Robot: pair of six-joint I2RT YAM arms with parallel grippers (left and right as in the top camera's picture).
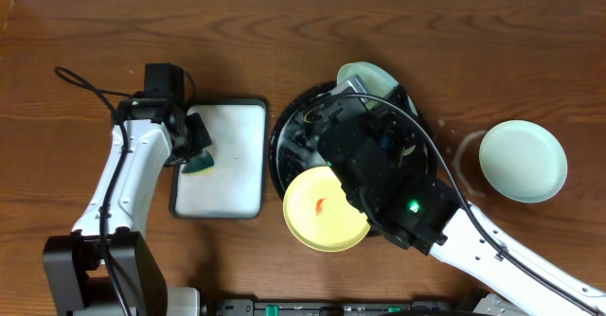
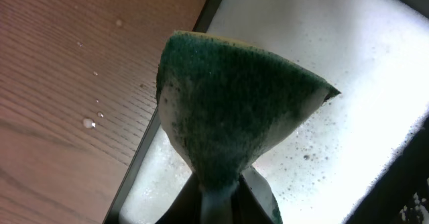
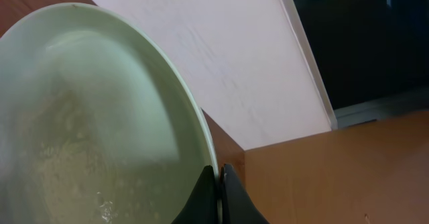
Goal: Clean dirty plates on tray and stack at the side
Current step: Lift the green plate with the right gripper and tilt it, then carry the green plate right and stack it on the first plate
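My right gripper will turn the plate it is holding flat and lower it onto a second mint-green plate (image 1: 523,161), which is already lying at the side.
The black tray (image 1: 284,131) lies at the table's middle, mostly hidden under my right arm. A pale yellow plate (image 1: 325,208) with a red smear rests on the tray's front edge. My right gripper (image 3: 218,184) is shut on the rim of a mint-green plate (image 3: 87,123), held tilted above the tray's far side (image 1: 369,78). A second mint-green plate (image 1: 522,160) lies on the table at the right. My left gripper (image 2: 221,200) is shut on a green sponge (image 2: 234,110), held over the white rectangular tray (image 1: 227,155).
The black round tray (image 2: 348,63) holds soapy foam. Water drops lie on the wood to the white tray's left (image 2: 88,122). A wet ring marks the table next to the right-hand plate (image 1: 466,155). A black cable (image 1: 80,79) loops at the far left.
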